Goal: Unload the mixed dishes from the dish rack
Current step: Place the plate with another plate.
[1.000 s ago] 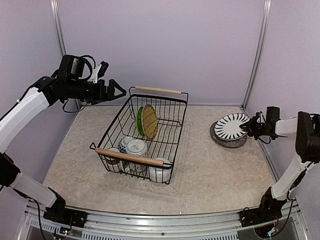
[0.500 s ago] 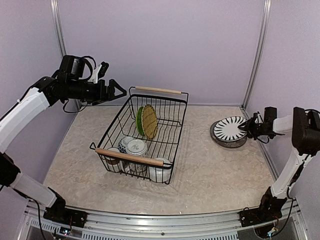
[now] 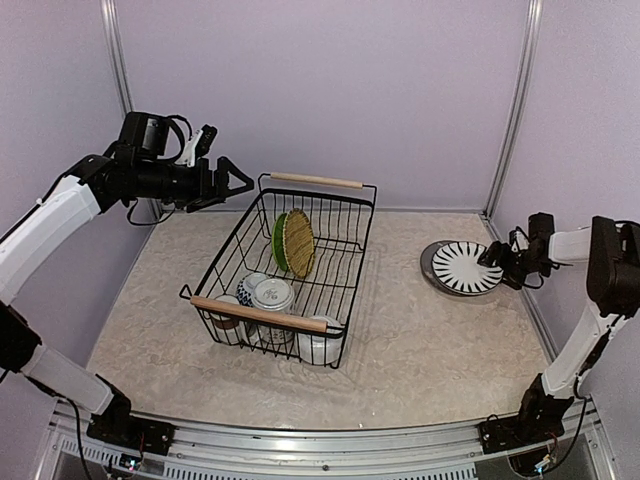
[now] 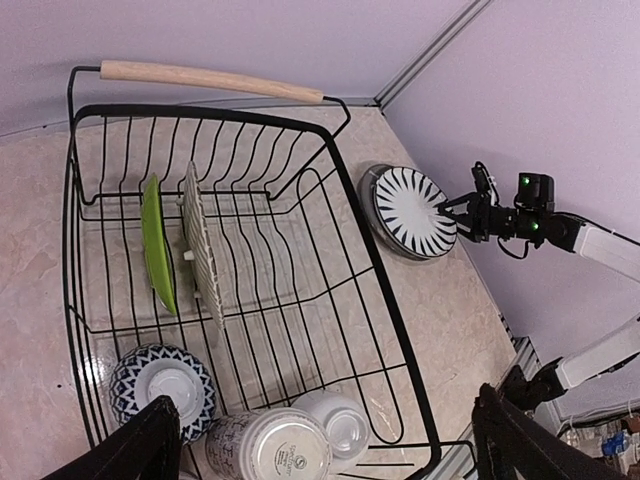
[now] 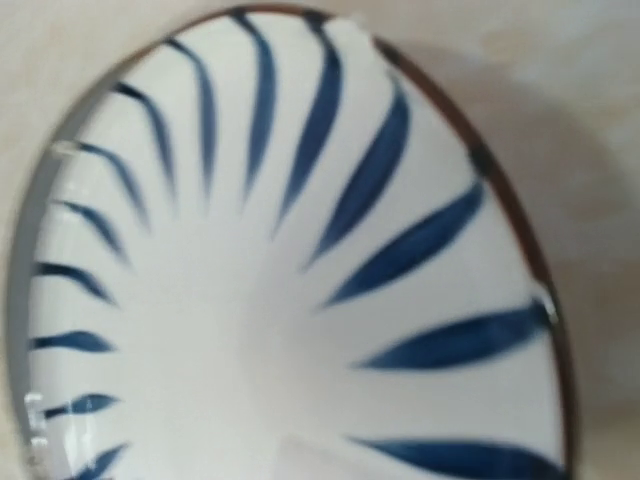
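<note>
My left gripper crosses and descends astride the tan plate's upper rim (image 3: 297, 213) (image 4: 193, 180) next, since it lies below, rightward in the top view, and a gap parts the plates.
The black wire dish rack (image 3: 352, 262) with wooden handles stands mid-table. A lime green plate (image 3: 279, 241) and a ribbed tan plate (image 3: 298, 243) stand on edge in it. At its near end are a white patterned bowl (image 3: 272, 293), a white mug (image 3: 318, 346) and a small brown mug (image 3: 226, 316). The striped plate (image 3: 462, 267) lies flat on a grey dish (image 3: 431, 262) at the right. My right gripper (image 3: 497, 265) sits at its right rim, open. My left gripper (image 3: 235, 182) hangs open above the rack's far left corner.
The left wrist view looks down into the rack (image 4: 395, 310), where a blue-patterned bowl (image 4: 162, 385) and an upturned patterned cup (image 4: 270, 448) show. Purple walls and metal posts (image 3: 512, 110) close the table at the back and sides.
My right gripper opened and let go of the striped plate, which went from tilted and raised to lying flat on the grey dish. The left arm stayed put.
</note>
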Robot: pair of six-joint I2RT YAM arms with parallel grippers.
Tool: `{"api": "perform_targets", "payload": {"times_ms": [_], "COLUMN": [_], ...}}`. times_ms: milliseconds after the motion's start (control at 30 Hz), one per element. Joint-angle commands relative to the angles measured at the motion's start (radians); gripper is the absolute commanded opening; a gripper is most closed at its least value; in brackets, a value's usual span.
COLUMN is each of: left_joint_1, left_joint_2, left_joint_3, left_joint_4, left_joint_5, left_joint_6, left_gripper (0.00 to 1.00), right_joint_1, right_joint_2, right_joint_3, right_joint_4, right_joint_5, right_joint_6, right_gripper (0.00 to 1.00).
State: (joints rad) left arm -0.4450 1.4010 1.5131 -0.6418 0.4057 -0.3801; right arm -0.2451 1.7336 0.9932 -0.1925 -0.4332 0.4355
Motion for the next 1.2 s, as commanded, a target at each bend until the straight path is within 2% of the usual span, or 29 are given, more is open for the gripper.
{"api": "perform_targets", "payload": {"times_ms": [0, 100, 333, 500, 667, 900, 1167], "left_joint_1": [0.003, 0.000, -0.012, -0.024, -0.050, -0.087, -0.104], "left_joint_2": [0.016, 0.017, 0.023, 0.028, 0.035, 0.058, 0.137], "left_joint_3": [-0.010, -0.012, -0.013, -0.010, -0.008, -0.012, -0.006], "left_joint_4": [0.019, 0.019, 0.015, 0.008, -0.001, -0.009, -0.015], "left_joint_5": [0.023, 0.020, 0.003, -0.015, -0.040, -0.090, -0.109], "left_joint_6": [-0.010, -0.009, 0.000, 0.010, 0.024, 0.046, 0.044], "left_gripper": [0.96, 0.97, 0.97, 0.97, 0.97, 0.98, 0.95], "right_joint_1": [0.017, 0.034, 0.102, 0.138, 0.140, 0.155, 0.287], "right_joint_2": [-0.024, -0.016, -0.004, 0.019, -0.005, -0.181, -0.412], "right_joint_3": [0.020, 0.029, 0.068, 0.108, 0.090, -0.039, -0.188], "right_joint_4": [-0.096, -0.128, -0.151, -0.139, -0.120, -0.142, -0.152], "right_joint_5": [0.139, 0.201, 0.298, 0.286, 0.299, 0.370, 0.364], "right_joint_6": [-0.078, -0.090, -0.114, -0.103, -0.082, -0.091, -0.046], "right_gripper": [0.90, 0.95, 0.94, 0.90, 0.91, 0.94, 0.96]}}
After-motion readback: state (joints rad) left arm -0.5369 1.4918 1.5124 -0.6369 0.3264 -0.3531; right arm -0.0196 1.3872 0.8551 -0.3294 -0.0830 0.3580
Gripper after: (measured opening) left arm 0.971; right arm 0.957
